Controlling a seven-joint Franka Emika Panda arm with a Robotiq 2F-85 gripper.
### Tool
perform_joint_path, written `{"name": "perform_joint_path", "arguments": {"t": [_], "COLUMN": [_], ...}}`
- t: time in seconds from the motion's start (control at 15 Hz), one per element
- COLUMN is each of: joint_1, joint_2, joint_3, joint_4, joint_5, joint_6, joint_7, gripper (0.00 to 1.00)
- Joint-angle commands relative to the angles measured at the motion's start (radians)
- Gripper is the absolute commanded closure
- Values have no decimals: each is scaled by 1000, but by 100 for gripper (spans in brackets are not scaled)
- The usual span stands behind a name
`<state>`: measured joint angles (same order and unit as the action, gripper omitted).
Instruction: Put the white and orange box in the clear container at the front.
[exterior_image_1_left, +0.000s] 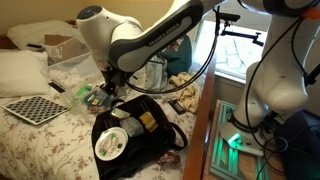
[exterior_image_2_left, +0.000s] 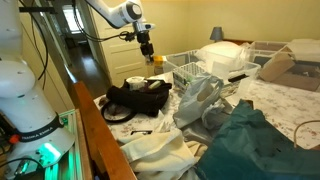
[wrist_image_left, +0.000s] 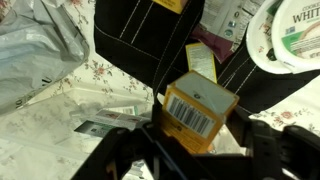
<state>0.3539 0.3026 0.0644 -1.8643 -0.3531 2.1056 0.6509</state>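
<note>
The gripper moves the white and orange box (wrist_image_left: 198, 106) outward over the low clear container's small items next, then opens.
My gripper (wrist_image_left: 197, 143) is shut on the white and orange box (wrist_image_left: 198, 106), a small carton with a barcode on its orange face, held up off the bed. In both exterior views the gripper (exterior_image_1_left: 108, 84) (exterior_image_2_left: 147, 52) hangs over the bed beside the black bag (exterior_image_1_left: 140, 125). The box shows as a small orange spot at the fingertips (exterior_image_2_left: 152, 59). The low clear container (exterior_image_1_left: 86, 95) with small items in it sits just left of and below the gripper. In the wrist view the black bag (wrist_image_left: 150, 40) lies under the box.
A round white disc (exterior_image_1_left: 111, 144) (wrist_image_left: 291, 35) lies on the black bag. A bigger clear tub (exterior_image_1_left: 72, 66) and a brown cardboard box (exterior_image_1_left: 60, 46) stand behind. A checkerboard (exterior_image_1_left: 32, 108) lies at the left. A wooden bed rail (exterior_image_1_left: 205, 130) runs along the right.
</note>
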Motion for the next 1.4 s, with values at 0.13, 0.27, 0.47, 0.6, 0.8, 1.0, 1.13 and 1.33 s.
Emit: {"name": "perform_joint_path", "arguments": {"t": [0.13,0.27,0.47,0.6,0.8,1.0,1.13,1.33], "joint_1": [-44,-44,-41,-41,-47,-49,-48,-46], "joint_2": [43,67,103,130,185,250,281,294], "joint_3": [-17,-23,-23,-24,-24,-29,-36,-51], "joint_4": [97,145,207,246,322,414,452,472], "joint_5": [-63,-107,-165,-185,-184,-163,-156,-155], "joint_6": [-63,-92,-84,-73,-72,-97,-90,-79], "joint_7": [-57,-91,-168,-222,-318,-393,-408,-399], "gripper": [59,59,59,59,59,8,0,0]}}
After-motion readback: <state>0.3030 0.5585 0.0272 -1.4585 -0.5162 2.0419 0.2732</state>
